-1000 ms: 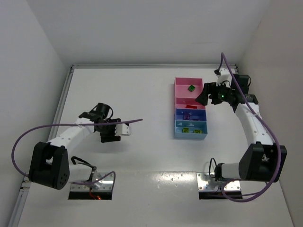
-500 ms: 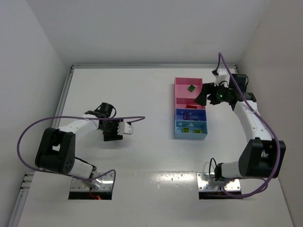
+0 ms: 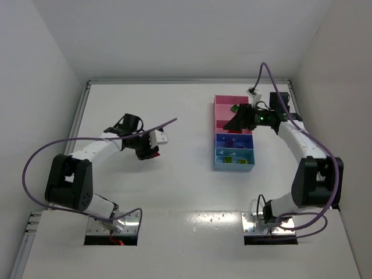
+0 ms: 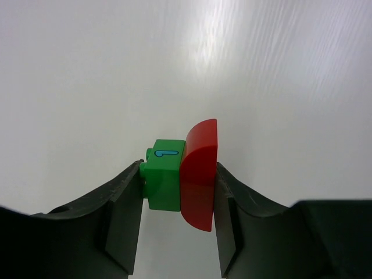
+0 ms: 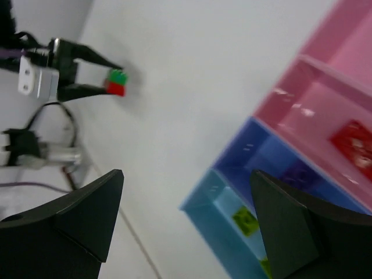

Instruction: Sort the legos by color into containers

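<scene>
The red curved brick (image 3: 156, 154) (image 5: 115, 88) sticks out of my left gripper, to the right in the top view. I will swing my right gripper back and across onto it next.
My left gripper (image 3: 150, 152) (image 4: 179, 174) is shut on a joined pair of legos, a green brick (image 4: 164, 183) and a red curved brick (image 4: 199, 174), over the bare table left of centre. The pair also shows in the right wrist view (image 5: 118, 82). The tray (image 3: 215, 135) (image 5: 279, 96) lies at the right. A green lego (image 3: 234, 108) is in its large pink compartment, a red one (image 5: 351, 139) in the smaller pink, a purple one (image 3: 230, 142) in the dark blue, and yellow ones (image 3: 230, 160) in the light blue. My right gripper (image 3: 233, 122) (image 5: 186, 203) is open and empty above the pink compartments.
The table's raised left edge (image 3: 78, 122) and back edge (image 3: 186, 81) border the white surface. Purple cables (image 3: 40, 157) loop from both arms. White walls close in on the left, back and right.
My left gripper has turned and moved toward the far right, the red and green pair now showing in it. My right gripper has swung left from the tray's right edge to over it.
</scene>
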Available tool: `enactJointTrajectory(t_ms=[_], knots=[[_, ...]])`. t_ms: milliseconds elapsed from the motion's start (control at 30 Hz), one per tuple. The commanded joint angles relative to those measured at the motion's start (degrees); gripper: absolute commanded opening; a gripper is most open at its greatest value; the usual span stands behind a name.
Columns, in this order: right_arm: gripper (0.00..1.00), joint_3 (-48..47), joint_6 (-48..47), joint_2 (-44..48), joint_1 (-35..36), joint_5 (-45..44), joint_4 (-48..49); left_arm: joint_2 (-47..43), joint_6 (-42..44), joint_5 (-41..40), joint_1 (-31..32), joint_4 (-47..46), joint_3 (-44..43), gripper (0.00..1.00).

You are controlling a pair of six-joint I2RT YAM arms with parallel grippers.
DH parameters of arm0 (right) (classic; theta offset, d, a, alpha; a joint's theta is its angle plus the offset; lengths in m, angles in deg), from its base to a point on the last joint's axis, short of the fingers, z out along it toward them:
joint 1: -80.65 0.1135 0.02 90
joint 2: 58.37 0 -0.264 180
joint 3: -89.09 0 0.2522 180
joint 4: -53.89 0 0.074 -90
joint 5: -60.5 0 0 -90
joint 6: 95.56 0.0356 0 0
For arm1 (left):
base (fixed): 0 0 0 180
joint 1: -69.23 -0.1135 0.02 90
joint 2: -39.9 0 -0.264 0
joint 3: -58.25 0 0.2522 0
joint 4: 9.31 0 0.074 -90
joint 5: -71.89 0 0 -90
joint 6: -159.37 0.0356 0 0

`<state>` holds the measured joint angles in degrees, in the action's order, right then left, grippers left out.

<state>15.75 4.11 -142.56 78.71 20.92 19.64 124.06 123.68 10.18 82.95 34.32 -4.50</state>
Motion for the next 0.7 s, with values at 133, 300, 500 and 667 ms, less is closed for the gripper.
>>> enactJointTrajectory(t_ms=[133,300,500,667], knots=[[0.9,-7.3,8.9,-9.8,8.4,22.5,6.7,-2.5,-34.1,30.8,3.2,-19.0,-7.5,0.35],[0.88,-18.6,-17.3,-11.4,13.7,20.6,-10.9,7.2,-51.9,45.8,4.4,-24.9,-13.3,0.36],[0.88,-11.4,-31.8,-2.8,16.7,8.1,-13.4,14.8,-59.6,59.4,6.2,-24.9,-18.9,0.36],[0.88,-8.2,-45.2,0.3,17.2,5.7,-16.5,18.7,-63.7,64.5,8.3,-24.9,-21.2,0.37]])
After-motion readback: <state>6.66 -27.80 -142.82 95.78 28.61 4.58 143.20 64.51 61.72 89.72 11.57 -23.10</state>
